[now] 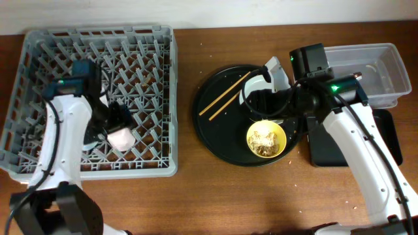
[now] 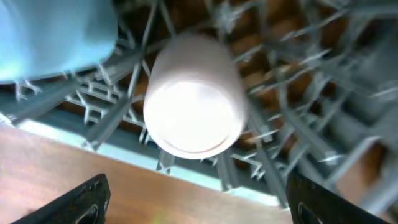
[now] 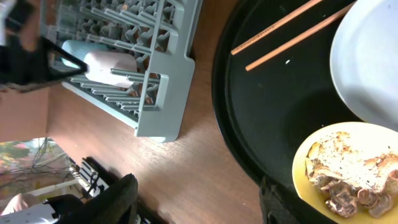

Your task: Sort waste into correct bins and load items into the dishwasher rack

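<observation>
I need to move my right gripper down and to the right in the right wrist view next, onto the yellow bowl's rim [image 1: 249, 146] [image 3: 300, 180], because the bowl is still full of scraps.
The grey dishwasher rack [image 1: 39, 46] is at the left. A pink cup [image 1: 121, 138] stands upside down among the pegs, and it also shows in the left wrist view [image 2: 194, 102] next to a light-blue cup [image 2: 50, 37]. My left gripper [image 2: 199, 208] is open and empty just short of the pink cup, over the rack's front [image 1: 112, 124]. My right gripper [image 3: 199, 202] is open and empty above the round black tray [image 1: 215, 140]. That tray holds a yellow bowl [image 1: 266, 140] with gold-brown scraps [image 3: 354, 174], two chopsticks [image 1: 225, 96] and a pale plate [image 3: 367, 62].
A clear plastic tub [image 1: 372, 72] stands at the back right. A shallow black rectangular tray [image 1: 346, 147] lies in front of it, partly under my right arm. Bare wooden table separates the rack from the round tray.
</observation>
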Robot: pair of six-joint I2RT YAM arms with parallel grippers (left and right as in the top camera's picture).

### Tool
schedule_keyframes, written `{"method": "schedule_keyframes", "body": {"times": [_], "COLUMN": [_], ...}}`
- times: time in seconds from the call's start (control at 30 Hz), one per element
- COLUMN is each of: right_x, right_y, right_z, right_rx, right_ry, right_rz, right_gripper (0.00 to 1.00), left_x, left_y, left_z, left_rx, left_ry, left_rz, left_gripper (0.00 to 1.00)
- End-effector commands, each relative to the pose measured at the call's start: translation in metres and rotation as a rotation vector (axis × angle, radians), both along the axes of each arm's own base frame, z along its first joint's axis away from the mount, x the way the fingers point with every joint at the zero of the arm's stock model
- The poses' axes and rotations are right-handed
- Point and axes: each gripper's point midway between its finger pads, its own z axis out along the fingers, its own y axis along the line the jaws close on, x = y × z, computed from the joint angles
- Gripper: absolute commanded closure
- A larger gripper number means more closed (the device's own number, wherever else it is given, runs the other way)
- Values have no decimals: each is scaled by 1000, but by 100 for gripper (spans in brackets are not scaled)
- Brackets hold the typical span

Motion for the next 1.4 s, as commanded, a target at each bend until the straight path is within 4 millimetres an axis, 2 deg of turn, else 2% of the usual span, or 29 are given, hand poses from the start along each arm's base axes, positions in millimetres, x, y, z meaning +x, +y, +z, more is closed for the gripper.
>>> {"method": "schedule_keyframes", "body": {"times": [0.0, 0.03, 0.07, 0.1, 0.13, 0.17, 0.23, 0.3, 0.37, 0.43, 0.47, 0.5, 0.53, 0.57, 0.63, 0.7, 0.73, 0.77, 0.8, 0.83, 0.87, 0.9, 0.97, 1.07, 1.13, 1.2, 1.33, 1.37], "right_x": [9, 15, 14, 15, 22, 30, 31, 10, -4, -16, -22, -21, -19, -16, -13, -14, -13, -7, 1, 10, 23, 31, 36, 30, 16, 7, -3, -5], "right_y": [-29, -43, -43, -42, -34, -26, -27, -17, -7, -3, -2, -7, -9, -8, -10, -12, -12, -12, -17, -35, -73, -105, -155, -208, -235, -244, -233, -230], "right_z": [-7, -14, -18, -25, -38, -56, -87, -132, -165, -197, -213, -222, -223, -223, -223, -213, -190, -161, -126, -95, -62, -50, -46, -60, -69, -72, -71, -62], "right_rx": [-168, -248, -252, -259, -274, -298, -392, -456, -549, -651, -684, -723, -731, -725, -720, -707, -647, -522, -368, -242, -108, -23, 164, 445, 564, 568, 617, 633], "right_ry": [-47, -54, -39, -15, -15, 3, 64, 233, 307, 376, 417, 431, 430, 420, 421, 419, 399, 363, 310, 251, 166, 124, 81, -40, -216, -318, -353, -427], "right_rz": [-97, -142, -139, -134, -89, -66, -54, 15, 84, 95, 96, 65, 45, 40, 6, -1, -14, -12, -15, -52, -118, -168, -262, -411, -437, -426, -398, -361], "right_gripper": [36, 36, 37, 37, 37, 46, 46, 48, 50, 56, 63, 73, 76, 79, 96, 96, 96, 96, 96, 96, 96, 96, 96, 96, 96, 96, 96, 96], "left_x": [34, 44, 43, 42, 42, 41, 35, 27, 29, 32, 32, 33, 33, 33, 32, 35, 36, 40, 40, 41, 40, 40, 40, 40, 40, 40, 40, 40], "left_y": [-45, -102, -118, -133, -142, -154, -172, -182, -188, -183, -180, -177, -177, -177, -176, -170, -167, -162, -163, -162, -164, -163, -163, -163, -163, -163, -163, -163], "left_z": [64, 110, 123, 133, 135, 136, 136, 129, 128, 125, 123, 121, 121, 120, 120, 118, 116, 114, 115, 115, 115, 114, 114, 115, 115, 115, 115, 115], "left_rx": [-218, -437, -505, -560, -570, -575, -586, -550, -521, -497, -479, -455, -453, -454, -454, -422, -400, -375, -375, -374, -375, -375, -375, -375, -375, -375, -375, -375], "left_ry": [-205, -417, -479, -526, -536, -543, -531, -492, -498, -483, -475, -468, -468, -468, -464, -459, -455, -459, -462, -462, -461, -461, -461, -461, -461, -461, -461, -461], "left_rz": [-235, -541, -624, -683, -713, -752, -800, -838, -862, -822, -817, -813, -813, -813, -811, -801, -797, -791, -792, -791, -795, -793, -794, -794, -794, -794, -794, -794], "left_gripper": [17, 17, 17, 17, 17, 17, 17, 17, 17, 17, 17, 16, 16, 16, 16, 13, 14, 1, 1, 1, 1, 1, 1, 1, 1, 1, 1, 1]}}
